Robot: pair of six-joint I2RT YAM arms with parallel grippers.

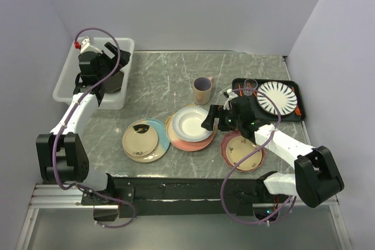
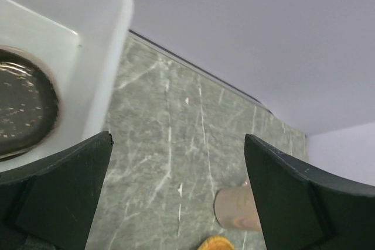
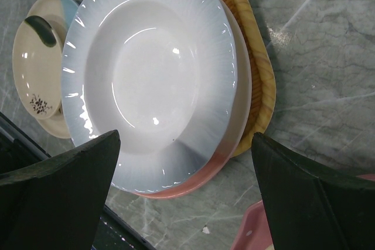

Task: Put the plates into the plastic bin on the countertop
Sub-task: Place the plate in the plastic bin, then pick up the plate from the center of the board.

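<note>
Next, my left gripper goes back and to the right in the top view, then down onto the white plate's bin-side rim point(image 1: 177, 113), since that plate tops the stack.
The plastic bin point(image 1: 69, 84) stands at the back left of the countertop point(image 1: 170, 80), with a glossy black plate point(image 2: 23, 109) lying in it. My left gripper point(image 1: 112, 79) hangs open and empty at the bin's right wall point(image 2: 111, 57); in the left wrist view point(image 2: 177, 162) countertop, a beige mug and something orange-yellow show between its fingers. My right gripper point(image 1: 209, 120) is open just above the right edge of a white plate point(image 3: 152, 80), stacked on a pink plate point(image 3: 193, 182) and a yellowish woven tray point(image 3: 258, 68). A cream-and-blue plate point(image 1: 145, 140) lies left of it, a pink scalloped plate point(image 1: 242, 150) right.
A beige mug point(image 1: 203, 90) stands behind the stack. At the back right, a black tray point(image 1: 296, 89) holds a white plate with black stripes point(image 1: 278, 98). A small cream plate point(image 3: 35, 68) rests on the cream-and-blue one. Walls close the back and both sides.
</note>
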